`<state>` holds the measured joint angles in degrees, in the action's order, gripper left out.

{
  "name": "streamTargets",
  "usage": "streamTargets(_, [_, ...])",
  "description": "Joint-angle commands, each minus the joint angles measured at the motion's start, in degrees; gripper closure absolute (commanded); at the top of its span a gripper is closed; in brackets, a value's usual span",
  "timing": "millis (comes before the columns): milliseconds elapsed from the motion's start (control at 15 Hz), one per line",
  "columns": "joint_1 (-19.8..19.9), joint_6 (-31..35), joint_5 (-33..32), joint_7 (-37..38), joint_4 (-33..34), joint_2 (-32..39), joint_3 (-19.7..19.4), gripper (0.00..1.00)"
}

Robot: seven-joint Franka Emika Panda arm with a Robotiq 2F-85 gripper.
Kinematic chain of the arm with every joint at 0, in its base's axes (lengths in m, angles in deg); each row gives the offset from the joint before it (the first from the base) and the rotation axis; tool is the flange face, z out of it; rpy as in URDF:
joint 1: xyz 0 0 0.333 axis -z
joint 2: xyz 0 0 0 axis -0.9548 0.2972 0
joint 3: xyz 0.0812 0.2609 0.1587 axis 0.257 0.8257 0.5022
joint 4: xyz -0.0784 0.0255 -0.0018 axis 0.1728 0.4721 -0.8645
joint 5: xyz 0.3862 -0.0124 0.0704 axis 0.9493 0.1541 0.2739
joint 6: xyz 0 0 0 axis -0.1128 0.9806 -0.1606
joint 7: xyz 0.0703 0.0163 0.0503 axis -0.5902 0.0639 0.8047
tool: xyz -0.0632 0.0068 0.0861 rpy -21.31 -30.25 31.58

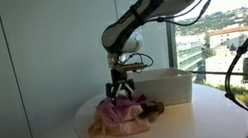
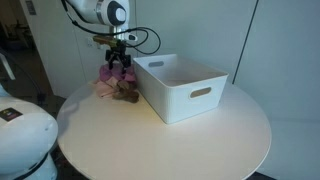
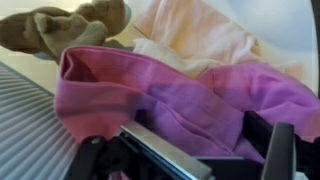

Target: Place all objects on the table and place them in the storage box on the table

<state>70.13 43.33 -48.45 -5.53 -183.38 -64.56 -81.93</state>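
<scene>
My gripper needs to move down deeper into the pile and then close on the fold point(image 3: 196, 126) between its fingers, because the purple cloth point(image 3: 170, 100) lies loose there.
A pile of soft things lies on the round white table point(image 1: 199, 122) beside the white storage box point(image 1: 173, 86). It holds a purple cloth point(image 3: 170, 100), a peach cloth point(image 3: 200, 35) and a brown plush item point(image 3: 70, 25). My gripper point(image 1: 120, 92) points straight down onto the pile point(image 2: 112, 82). In the wrist view its two fingers point(image 3: 188, 145) are spread apart, with the purple cloth lying between them. The cloth is not clamped. The box point(image 2: 195, 100) looks empty in an exterior view.
The pile sits near the table's edge point(image 2: 150, 140), right against the box's long side. A large window with a city view is behind the table. Part of my own white arm point(image 2: 25, 135) stands at the table's near side.
</scene>
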Motion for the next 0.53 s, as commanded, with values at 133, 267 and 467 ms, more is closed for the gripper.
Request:
streamTargets(133, [0.16,-2.45,5.94,-6.32,6.21,8.18,-2.51,0.25])
streamTargets(267, [0.28,-2.84,5.73,-6.12,6.86,9.3,-2.94,0.34])
streamTargets(467, [0.14,-3.22,6.68,-6.0,7.34,9.73,-3.12,0.57])
